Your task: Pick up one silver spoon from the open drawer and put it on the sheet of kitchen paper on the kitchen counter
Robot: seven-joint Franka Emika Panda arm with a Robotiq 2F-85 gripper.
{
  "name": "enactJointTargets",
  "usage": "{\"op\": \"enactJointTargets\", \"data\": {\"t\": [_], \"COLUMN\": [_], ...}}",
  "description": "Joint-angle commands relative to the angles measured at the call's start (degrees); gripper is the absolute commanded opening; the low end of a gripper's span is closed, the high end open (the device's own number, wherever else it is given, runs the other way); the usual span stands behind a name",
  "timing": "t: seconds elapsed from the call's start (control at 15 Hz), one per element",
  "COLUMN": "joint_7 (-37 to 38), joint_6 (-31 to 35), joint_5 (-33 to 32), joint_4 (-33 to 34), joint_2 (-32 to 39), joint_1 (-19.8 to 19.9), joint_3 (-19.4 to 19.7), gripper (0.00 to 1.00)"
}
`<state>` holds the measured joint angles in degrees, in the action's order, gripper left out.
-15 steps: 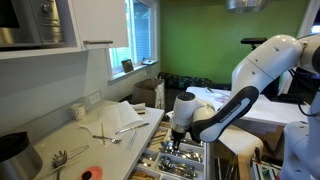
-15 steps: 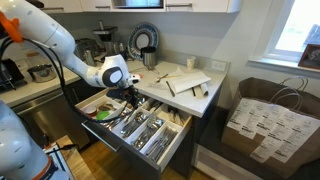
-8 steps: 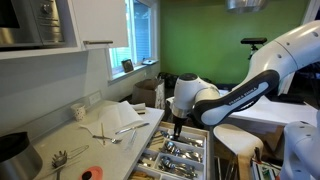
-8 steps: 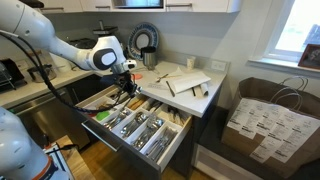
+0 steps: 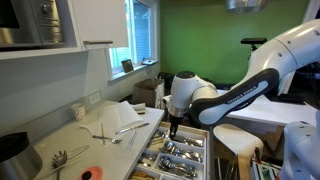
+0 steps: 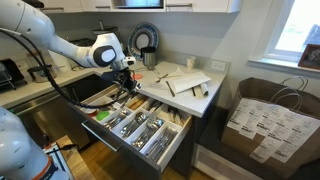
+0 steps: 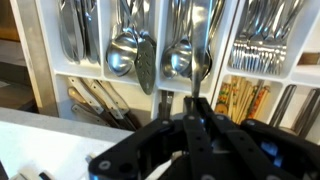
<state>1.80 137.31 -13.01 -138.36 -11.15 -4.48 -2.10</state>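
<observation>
My gripper rises next, carries the spoon outward and brings it down onto the sheet of kitchen paper [image 5: 122,116] to release it, since the paper lies outward of the gripper.
The open drawer [image 6: 172,148] holds a white cutlery tray with rows of silver spoons [image 7: 180,55] and forks [image 7: 262,40]; it also shows in an exterior view [image 5: 182,156]. My gripper [image 7: 194,100] hangs above the tray, its fingers closed on the handle of one silver spoon [image 7: 147,64], whose bowl hangs over a tray divider. The gripper shows in both exterior views [image 5: 172,126] [image 6: 126,86], just above the drawer beside the counter edge. The sheet of kitchen paper [image 6: 188,83] lies on the counter, apart from the gripper, and shows again in an exterior view [image 5: 126,112].
Loose utensils [image 5: 104,131] lie on the counter near the paper. A kettle [image 6: 146,42] and a cup stand at the back of the counter. A dark pot [image 5: 14,152] sits at the counter's near end. A paper bag [image 6: 262,118] stands beside the cabinet.
The gripper has risen out of the drawer, carrying a spoon, and shifted slightly toward the counter. In the last half second it has moved further toward the counter.
</observation>
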Motion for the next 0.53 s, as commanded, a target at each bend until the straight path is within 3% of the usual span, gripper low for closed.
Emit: {"op": "enactJointTargets", "data": {"t": [0.0,0.2,0.47], "joint_7": [6.06,17.25,24.85], "joint_6": [-7.99,-13.92,-21.26], "joint_5": [1.27,-1.58,0.36], "joint_4": [14.08,25.42,39.88], "joint_2": [7.74,13.97,23.03], "joint_1": [-0.82,-0.72,-0.91], "joint_3": [-4.36,-6.04,-3.65], "gripper": [0.02,0.02,0.02]}}
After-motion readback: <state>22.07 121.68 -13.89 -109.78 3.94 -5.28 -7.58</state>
